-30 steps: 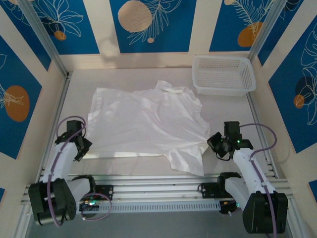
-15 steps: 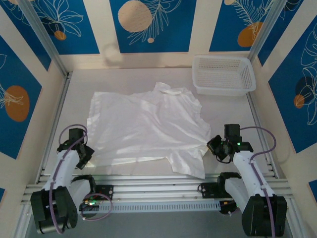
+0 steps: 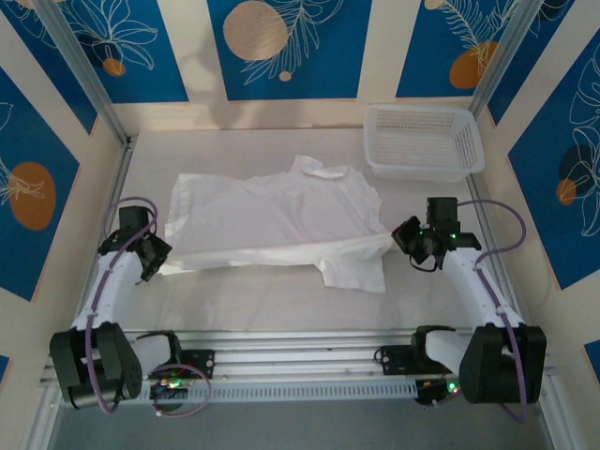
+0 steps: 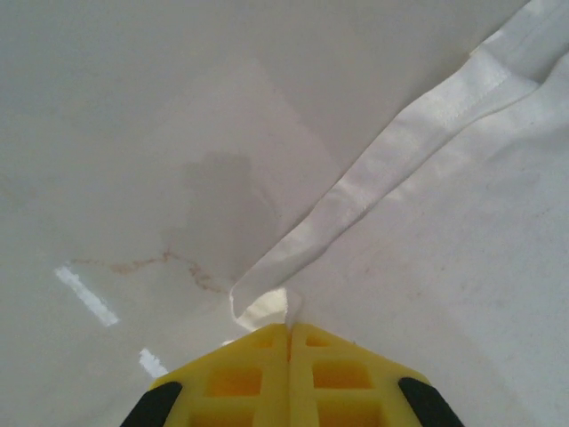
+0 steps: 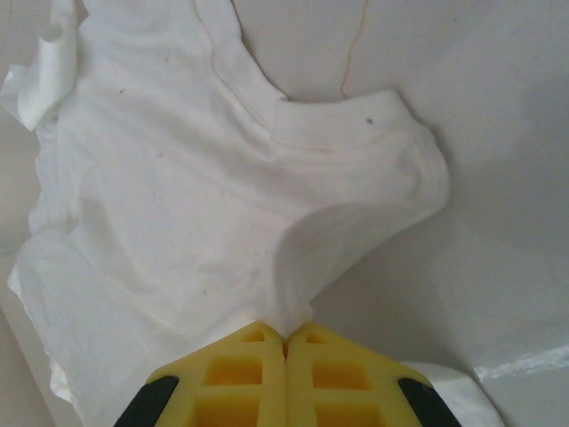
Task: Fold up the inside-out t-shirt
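Next I will lower the still-raised fold in my right gripper just outward onto the shirt's side edge (image 3: 379,222) below and release the pinched cloth.
The inside-out t-shirt (image 3: 281,220) lies spread across the middle of the white table, its near edge lifted and pulled back over itself. My left gripper (image 3: 157,263) is shut on the shirt's hemmed corner (image 4: 267,307) at the left. My right gripper (image 3: 401,236) is shut on a pinch of cloth (image 5: 289,311) at the shirt's right edge. In the right wrist view the neck opening (image 5: 293,111) and a sleeve (image 5: 400,169) lie ahead of the yellow fingers (image 5: 240,374). A flap of the t-shirt (image 3: 356,272) hangs toward the near edge.
A white mesh basket (image 3: 422,141) stands at the back right corner. Metal rails (image 3: 300,361) run along the near edge by the arm bases. Blue patterned walls (image 3: 281,47) close in the back and sides. A faint brown stain (image 4: 160,262) marks the table.
Both grippers moved away from the near edge, carrying the shirt's near edge up and back. The spread cloth now covers less of the table front to back.
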{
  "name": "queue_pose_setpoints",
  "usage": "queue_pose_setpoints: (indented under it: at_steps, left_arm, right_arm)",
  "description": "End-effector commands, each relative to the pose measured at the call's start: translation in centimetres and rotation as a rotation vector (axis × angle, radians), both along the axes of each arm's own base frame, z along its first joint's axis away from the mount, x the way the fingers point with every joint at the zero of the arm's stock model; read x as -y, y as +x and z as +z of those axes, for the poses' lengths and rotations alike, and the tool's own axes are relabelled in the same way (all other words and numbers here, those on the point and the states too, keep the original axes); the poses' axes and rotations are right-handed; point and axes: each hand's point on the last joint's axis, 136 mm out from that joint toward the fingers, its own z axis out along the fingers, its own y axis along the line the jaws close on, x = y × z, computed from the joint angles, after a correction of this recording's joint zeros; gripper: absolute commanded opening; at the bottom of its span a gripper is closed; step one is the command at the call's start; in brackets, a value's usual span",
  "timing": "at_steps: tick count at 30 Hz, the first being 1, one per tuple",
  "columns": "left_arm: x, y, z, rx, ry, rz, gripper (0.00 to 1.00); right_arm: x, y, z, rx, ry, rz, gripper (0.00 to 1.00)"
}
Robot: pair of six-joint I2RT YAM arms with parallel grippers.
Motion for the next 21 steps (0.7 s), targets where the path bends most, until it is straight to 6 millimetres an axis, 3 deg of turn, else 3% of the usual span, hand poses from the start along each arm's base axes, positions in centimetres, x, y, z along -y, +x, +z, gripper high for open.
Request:
queue_pose_setpoints:
  at_steps: [1,13,21]
  left_arm:
    - [-1.4,0.7,0.4,0.002,0.05,0.027,0.0]
    - [-0.9,4.4,-0.5,0.049,0.007,-0.067,0.0]
    - [-0.7,6.5,-0.9,0.049,-0.017,-0.114,0.0]
  right_arm:
    - [0.0,1.5,0.5,0.032,-0.013,0.006,0.0]
    - [0.4,4.2,0.3,0.034,-0.035,-0.002,0.0]
    - [0.7,5.7,-2.2,-0.014,-0.052,-0.003,0.0]
